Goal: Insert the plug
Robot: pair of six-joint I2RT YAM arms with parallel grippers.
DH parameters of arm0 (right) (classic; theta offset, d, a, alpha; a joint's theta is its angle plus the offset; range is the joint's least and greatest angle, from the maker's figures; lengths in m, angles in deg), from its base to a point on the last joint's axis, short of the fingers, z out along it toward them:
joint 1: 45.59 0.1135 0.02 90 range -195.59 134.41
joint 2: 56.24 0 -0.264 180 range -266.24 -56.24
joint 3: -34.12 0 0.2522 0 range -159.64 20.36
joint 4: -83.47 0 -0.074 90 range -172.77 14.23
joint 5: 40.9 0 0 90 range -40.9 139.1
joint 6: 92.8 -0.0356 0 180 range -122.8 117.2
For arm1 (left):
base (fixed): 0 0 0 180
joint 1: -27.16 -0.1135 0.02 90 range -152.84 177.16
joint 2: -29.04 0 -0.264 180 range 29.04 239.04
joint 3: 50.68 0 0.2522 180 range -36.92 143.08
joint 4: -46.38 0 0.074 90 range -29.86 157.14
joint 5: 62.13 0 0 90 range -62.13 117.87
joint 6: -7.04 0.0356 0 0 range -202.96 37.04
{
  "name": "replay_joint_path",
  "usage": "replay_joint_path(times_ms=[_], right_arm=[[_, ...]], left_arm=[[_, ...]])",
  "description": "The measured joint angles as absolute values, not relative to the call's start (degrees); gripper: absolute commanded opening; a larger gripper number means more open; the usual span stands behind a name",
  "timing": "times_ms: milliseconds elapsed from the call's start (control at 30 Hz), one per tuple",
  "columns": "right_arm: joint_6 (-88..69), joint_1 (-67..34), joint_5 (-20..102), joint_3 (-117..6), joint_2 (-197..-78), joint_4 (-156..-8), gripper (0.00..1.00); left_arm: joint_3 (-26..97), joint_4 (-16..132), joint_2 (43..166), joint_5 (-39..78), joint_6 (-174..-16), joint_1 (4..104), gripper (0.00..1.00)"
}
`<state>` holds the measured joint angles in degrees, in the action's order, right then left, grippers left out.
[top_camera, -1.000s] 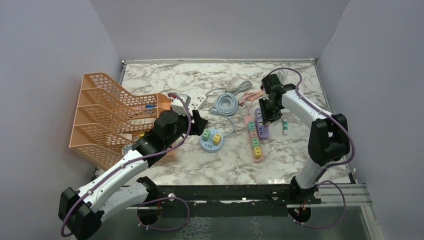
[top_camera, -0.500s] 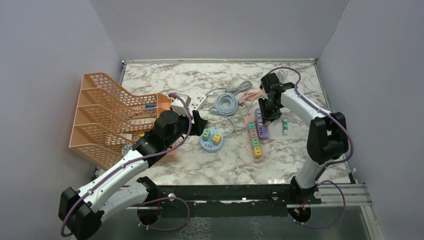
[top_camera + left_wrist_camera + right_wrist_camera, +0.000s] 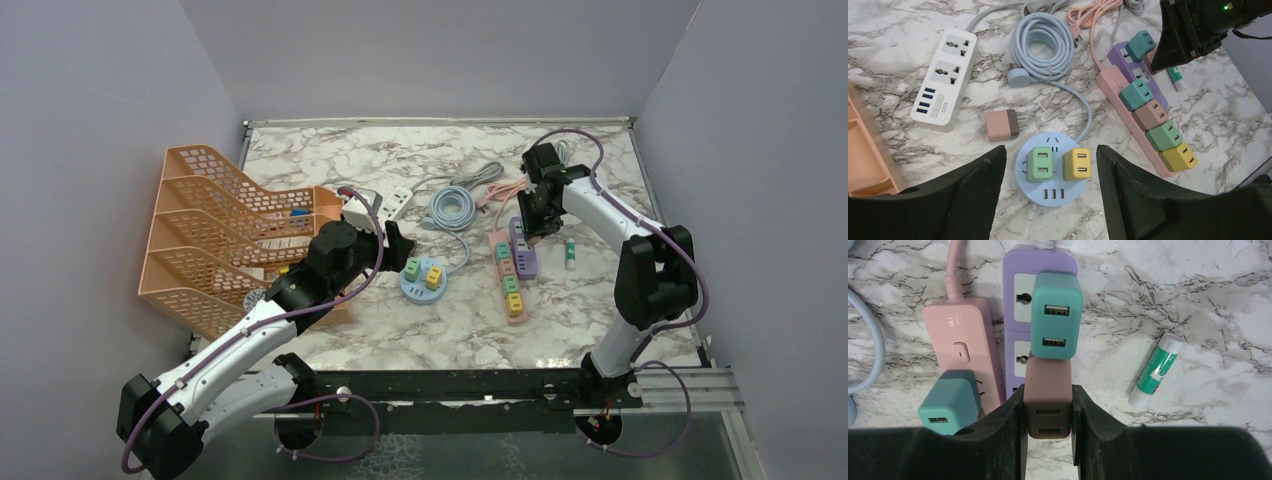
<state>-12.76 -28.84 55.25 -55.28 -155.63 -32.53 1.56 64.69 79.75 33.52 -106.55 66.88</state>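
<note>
I next need to push the brown plug down into the purple power strip (image 3: 527,264) beside the teal plug with my right gripper, then let it go, as a white socket plate lies beneath.
My right gripper (image 3: 1048,412) is shut on a brown plug (image 3: 1048,385), both pads flat on its sides. The plug stands over the purple power strip (image 3: 1015,270), right in front of a teal plug (image 3: 1055,315) that sits in that strip. Whether the brown plug's prongs are in a socket is hidden. In the top view the right gripper (image 3: 533,222) hangs over the purple strip (image 3: 527,264). My left gripper (image 3: 1048,170) is open above a round blue socket hub (image 3: 1050,200) that carries a green plug (image 3: 1039,164) and a yellow plug (image 3: 1077,164).
A pink strip (image 3: 1110,82) with several coloured plugs lies beside the purple one. A loose pink-brown plug (image 3: 1002,125), a white strip (image 3: 943,80) and a coiled blue cable (image 3: 1045,45) lie farther back. A glue stick (image 3: 1155,370) lies to the right. Orange trays (image 3: 215,235) stand at left.
My right gripper has shifted slightly toward the back of the table with the brown plug in it. The left arm has not moved.
</note>
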Motion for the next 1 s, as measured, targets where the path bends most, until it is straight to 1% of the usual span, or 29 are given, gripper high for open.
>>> replay_joint_path(times_ms=[467, 1000], right_arm=[[-12.28, -28.84, 53.48, -55.37, -154.78, -29.47, 0.01], [-11.97, -28.84, 53.0, -55.56, -156.53, -30.1, 0.01]], left_arm=[[1.32, 64.61, 79.75, 33.55, -106.53, 66.88, 0.68], [0.88, 64.96, 79.71, 34.49, -106.34, 66.88, 0.68]])
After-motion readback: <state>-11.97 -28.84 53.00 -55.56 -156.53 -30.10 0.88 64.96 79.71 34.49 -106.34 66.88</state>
